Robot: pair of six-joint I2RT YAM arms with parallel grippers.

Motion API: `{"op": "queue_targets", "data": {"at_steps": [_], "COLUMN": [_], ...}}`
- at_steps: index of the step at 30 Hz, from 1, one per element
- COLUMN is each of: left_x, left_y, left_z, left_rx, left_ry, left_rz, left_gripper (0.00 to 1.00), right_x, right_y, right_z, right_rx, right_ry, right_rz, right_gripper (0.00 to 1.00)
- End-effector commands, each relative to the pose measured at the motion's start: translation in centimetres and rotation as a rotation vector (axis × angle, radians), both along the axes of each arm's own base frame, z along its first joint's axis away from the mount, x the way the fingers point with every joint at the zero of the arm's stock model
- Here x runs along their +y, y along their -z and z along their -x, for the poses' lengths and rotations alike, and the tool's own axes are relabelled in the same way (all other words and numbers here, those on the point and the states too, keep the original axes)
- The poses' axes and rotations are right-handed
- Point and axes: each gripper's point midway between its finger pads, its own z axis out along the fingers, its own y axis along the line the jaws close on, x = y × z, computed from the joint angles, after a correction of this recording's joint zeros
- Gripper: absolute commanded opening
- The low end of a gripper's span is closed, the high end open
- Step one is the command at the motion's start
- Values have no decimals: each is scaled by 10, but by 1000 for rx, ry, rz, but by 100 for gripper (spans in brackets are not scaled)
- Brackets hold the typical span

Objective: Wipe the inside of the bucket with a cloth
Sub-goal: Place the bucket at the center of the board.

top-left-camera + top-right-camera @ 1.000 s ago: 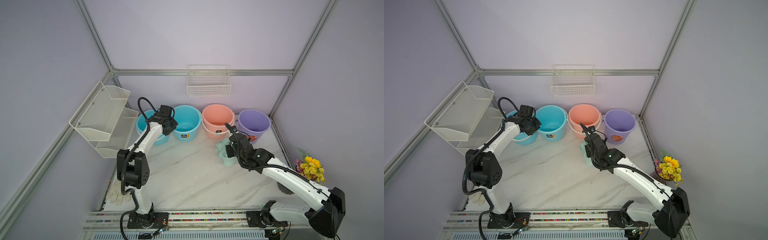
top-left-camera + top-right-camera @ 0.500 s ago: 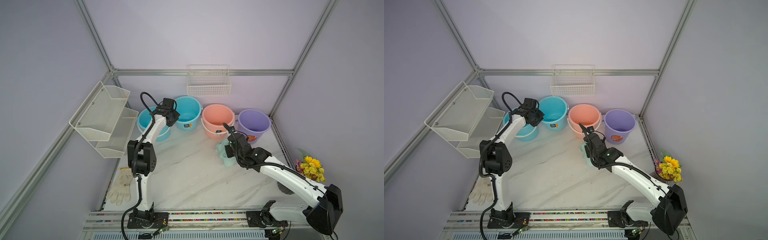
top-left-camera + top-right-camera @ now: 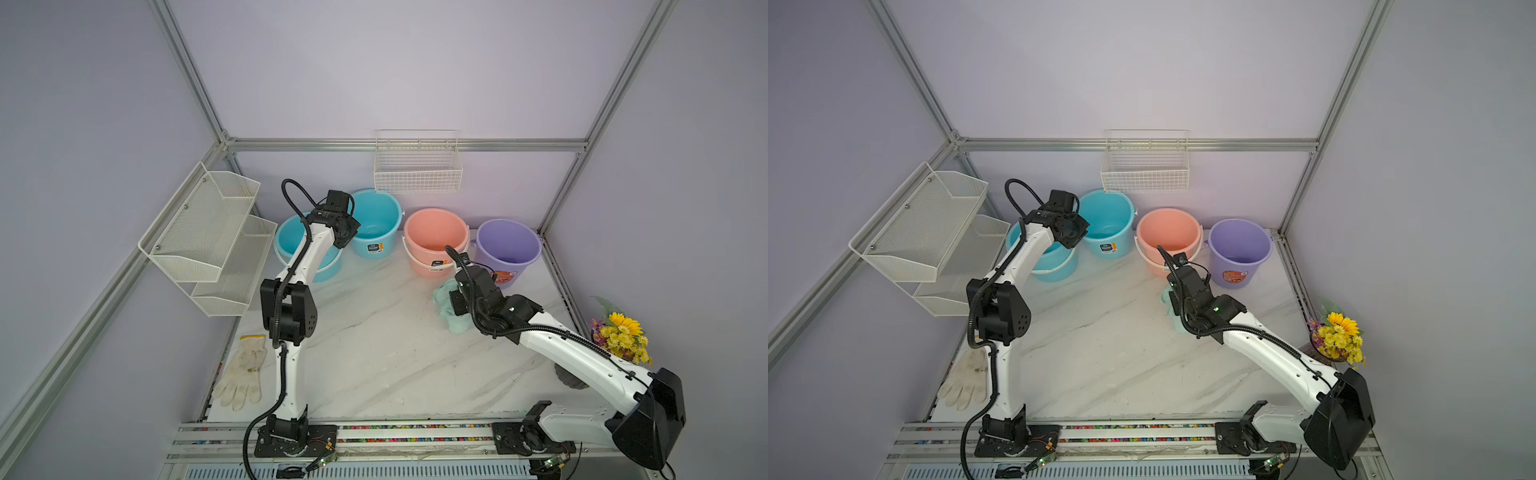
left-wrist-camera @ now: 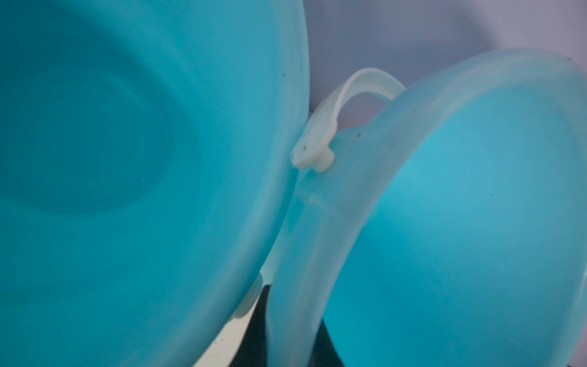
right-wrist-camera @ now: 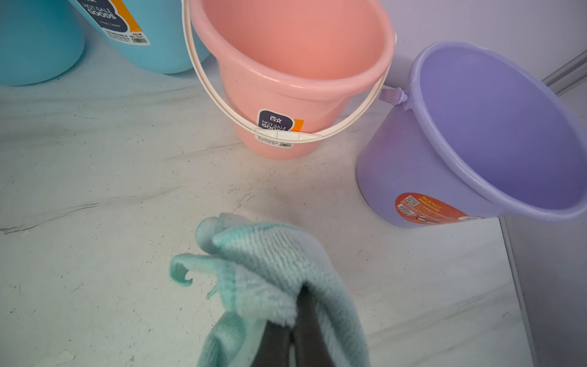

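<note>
My left gripper holds the rear blue bucket's rim and next needs to move toward the gap by the pink bucket point(image 3: 436, 239), then down, and let go. The rear blue bucket point(image 3: 376, 222) is against the second bucket.
Several buckets stand along the back wall. My left gripper point(image 3: 347, 235) point(image 3: 1073, 237) is shut on the near rim of the rear blue bucket point(image 3: 376, 222) point(image 3: 1106, 224). In the left wrist view the dark fingers point(image 4: 254, 333) straddle that bucket's rim point(image 4: 305, 270). The mint-green cloth point(image 3: 446, 305) point(image 5: 270, 263) hangs bunched from my right gripper point(image 3: 455, 291) point(image 5: 298, 295), which is shut on it well above the marble table, in front of the pink bucket point(image 3: 436, 239) point(image 5: 295, 70) and purple bucket point(image 3: 509, 247) point(image 5: 495, 133).
A second blue bucket point(image 3: 297, 253) point(image 4: 127, 159) sits against the held one, under my left forearm. A dirty white glove point(image 3: 243, 374) lies at the table's front left. A mesh shelf point(image 3: 208, 232) hangs on the left wall, a wire basket point(image 3: 417, 170) on the back wall. Flowers point(image 3: 621, 336) stand at the right.
My left arm has stretched out and taken the held blue bucket back toward the wall. The glove has come fully into sight. The right arm with the cloth has barely shifted.
</note>
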Motion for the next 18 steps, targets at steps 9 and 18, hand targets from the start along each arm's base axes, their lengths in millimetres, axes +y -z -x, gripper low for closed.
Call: {"op": "queue_targets", "data": {"at_steps": [9,18], "left_x": [-28,-2], "left_y": [8,6], "left_z": [-24,-16], "left_rx": [-22,-7], "left_ry": [19,-39], "left_rz": [105,15], "left_gripper": [2,2], "right_x": [0,1], "right_y": [-6,-4], "right_z": [-3,-3], "right_rx": [-14,-9], "right_ry": [-2,-7], "right_rz": [-11,-11], "right_gripper": [0,0]}}
